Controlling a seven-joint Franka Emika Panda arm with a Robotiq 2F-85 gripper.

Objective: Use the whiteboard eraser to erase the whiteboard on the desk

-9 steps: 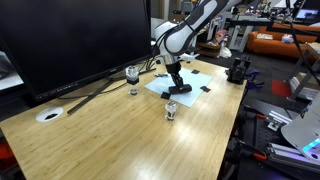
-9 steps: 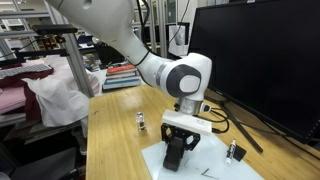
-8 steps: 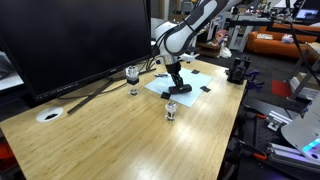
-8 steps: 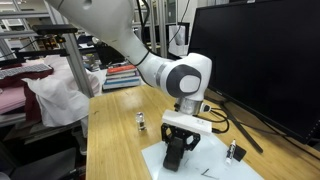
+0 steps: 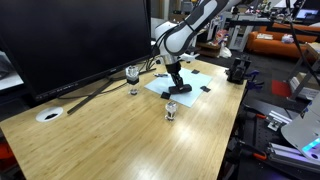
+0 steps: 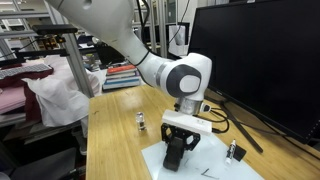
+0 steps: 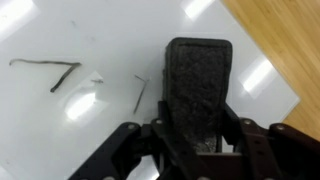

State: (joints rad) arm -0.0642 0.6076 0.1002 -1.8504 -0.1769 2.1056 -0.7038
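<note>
The whiteboard eraser (image 6: 174, 154) is between my gripper's fingers, with the whiteboard (image 6: 220, 165) beneath. My gripper needs to move up slightly beside the pen marks and open its fingers to let go of the eraser.
The whiteboard eraser (image 7: 197, 75) is a dark textured block, and my gripper (image 7: 197, 132) is shut on it, one finger on each long side. The eraser rests on the whiteboard (image 7: 60, 35), a pale sheet with thin dark pen marks (image 7: 62, 72) just left of the eraser. In both exterior views the gripper (image 5: 177, 88) (image 6: 178, 148) points straight down, pressing the eraser (image 5: 181, 96) (image 6: 175, 158) onto the whiteboard (image 5: 197, 78) (image 6: 220, 165) near its front edge. The whiteboard lies on the wooden desk (image 5: 120, 135), which shows at the top right of the wrist view.
A big black monitor (image 5: 70, 40) stands behind the whiteboard, with a cable and a white disc (image 5: 48, 115) beside it. Small glass items (image 5: 132, 75) (image 5: 171, 110) stand close to the sheet. A black device (image 5: 237, 70) sits at the desk's edge.
</note>
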